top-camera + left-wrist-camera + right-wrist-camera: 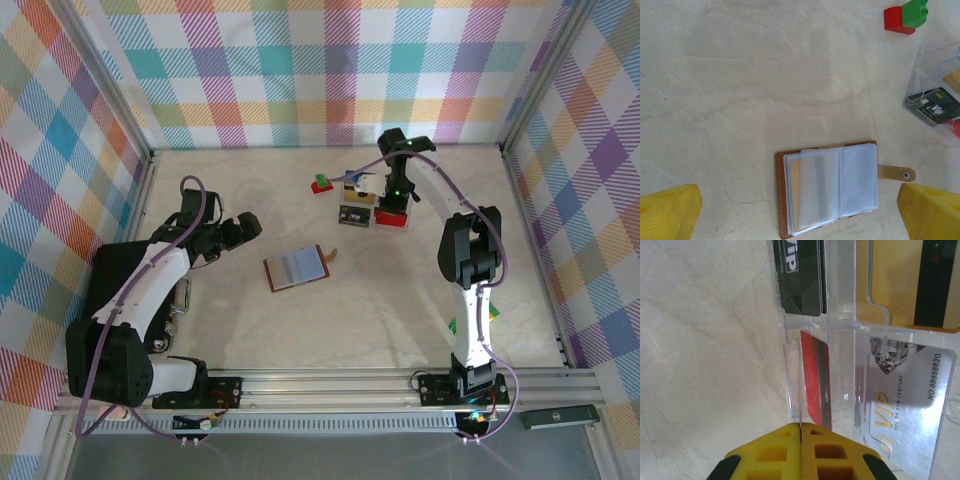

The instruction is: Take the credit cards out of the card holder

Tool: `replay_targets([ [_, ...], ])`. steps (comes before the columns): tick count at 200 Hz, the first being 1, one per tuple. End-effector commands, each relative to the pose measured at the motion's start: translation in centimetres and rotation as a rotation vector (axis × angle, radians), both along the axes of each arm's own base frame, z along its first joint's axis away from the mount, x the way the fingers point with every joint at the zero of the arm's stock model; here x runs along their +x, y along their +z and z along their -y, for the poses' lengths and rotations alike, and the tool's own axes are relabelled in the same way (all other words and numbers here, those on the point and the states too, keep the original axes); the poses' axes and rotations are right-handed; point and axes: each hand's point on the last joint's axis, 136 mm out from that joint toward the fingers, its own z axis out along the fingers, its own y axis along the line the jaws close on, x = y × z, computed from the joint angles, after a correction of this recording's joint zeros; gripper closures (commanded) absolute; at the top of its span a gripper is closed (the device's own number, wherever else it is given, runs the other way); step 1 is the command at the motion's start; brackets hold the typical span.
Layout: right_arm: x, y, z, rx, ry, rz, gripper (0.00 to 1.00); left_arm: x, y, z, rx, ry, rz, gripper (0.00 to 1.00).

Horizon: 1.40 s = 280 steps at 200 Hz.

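Observation:
My right gripper will move down next toward the red card's section and release the credit card, because that part of the clear box [362,203] is below its fingers.
The card holder [296,268] lies open on the table, with a brown border [780,200] and clear sleeves [840,185]. A tan card [794,195] shows through its left sleeves. My left gripper [243,228] hovers left of the holder, open, its yellow fingertips [670,212] far apart on either side of it. My right gripper [800,426] is shut over the clear box [362,203]. A credit card [800,385], seen edge-on as a thin pale line, runs out from between its jaws above a red card [815,375].
The clear box [785,355] holds a black VIP card [800,270], a gold card with a black stripe [912,285] and a silver VIP card [905,405]. A red-and-green block [321,184] sits left of the box. Checked walls enclose the table.

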Motion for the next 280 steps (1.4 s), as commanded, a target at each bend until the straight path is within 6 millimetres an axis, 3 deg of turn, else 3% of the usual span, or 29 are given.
replay_targets([
  [1, 0.4, -0.5, 0.8, -0.039, 0.033, 0.002, 1.00, 0.2, 0.0, 0.0, -0.023, 0.015, 0.004, 0.00],
  [118, 1.7, -2.6, 0.8, -0.029, 0.066, 0.001, 1.00, -0.4, -0.7, -0.2, -0.022, 0.025, -0.018, 0.00],
  [176, 2.7, -2.7, 0.9, -0.019, 0.039, 0.034, 0.85, -0.5, -0.7, -0.1, -0.029, 0.024, -0.021, 0.00],
  [195, 3.3, -2.3, 0.9, -0.016, 0.023, 0.061, 0.80, -0.6, -0.7, -0.1, -0.026, 0.026, -0.022, 0.00],
  [227, 3.8, -1.2, 0.8, 0.002, 0.004, 0.098, 0.80, -0.8, -0.6, -0.2, -0.027, 0.028, -0.020, 0.00],
  [261, 3.0, 2.0, -0.8, 0.123, -0.021, 0.119, 0.78, -1.1, -0.4, -0.6, -0.013, 0.044, -0.012, 0.00],
  [280, 1.9, 4.0, -2.1, 0.219, -0.059, 0.114, 0.72, -1.4, -0.5, -1.1, -0.001, 0.069, -0.010, 0.00],
])
